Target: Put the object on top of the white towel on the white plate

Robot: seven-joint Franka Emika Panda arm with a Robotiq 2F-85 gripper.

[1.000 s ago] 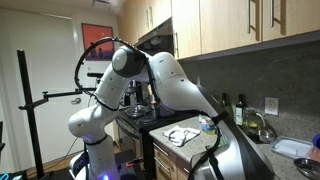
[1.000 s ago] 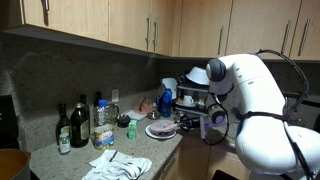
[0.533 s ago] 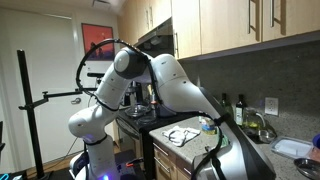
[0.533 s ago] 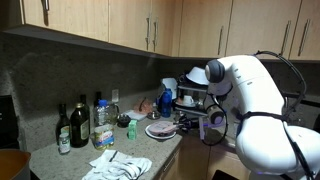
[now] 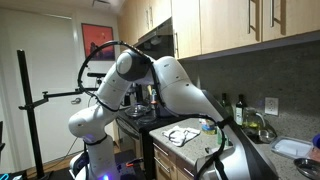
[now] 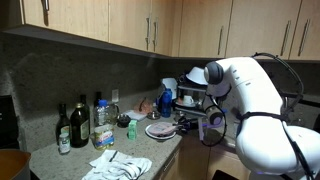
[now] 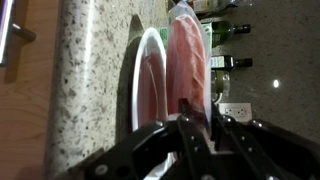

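Observation:
My gripper is above the white plate and the pinkish package of sliced meat I hold hangs over that plate, so next I should lower my gripper toward the white plate and let go of the held package's near edge there.
The white plate [image 7: 138,75] lies on the speckled counter, and it also shows in an exterior view [image 6: 160,131]. A long pink-red object [image 7: 188,45] hangs over the plate, and whether it touches the plate I cannot tell. My gripper [image 7: 200,108] is shut on the object's near end, with its dark fingers [image 7: 184,112] on either side. The white towel [image 6: 116,165] lies crumpled near the counter's front edge, apart from the plate, with nothing on it. The towel is also in an exterior view [image 5: 182,135]. My arm hides the gripper in one exterior view.
Dark bottles [image 6: 78,124] stand by the back wall, with a small green carton [image 6: 131,130] and a blue water bottle [image 6: 166,100] near the plate. Wall cabinets hang overhead. A wall outlet [image 7: 236,107] and bottles [image 7: 224,62] sit behind the plate.
The arm's upper links have shifted slightly. The gripper stays shut on the pink-red object over the plate.

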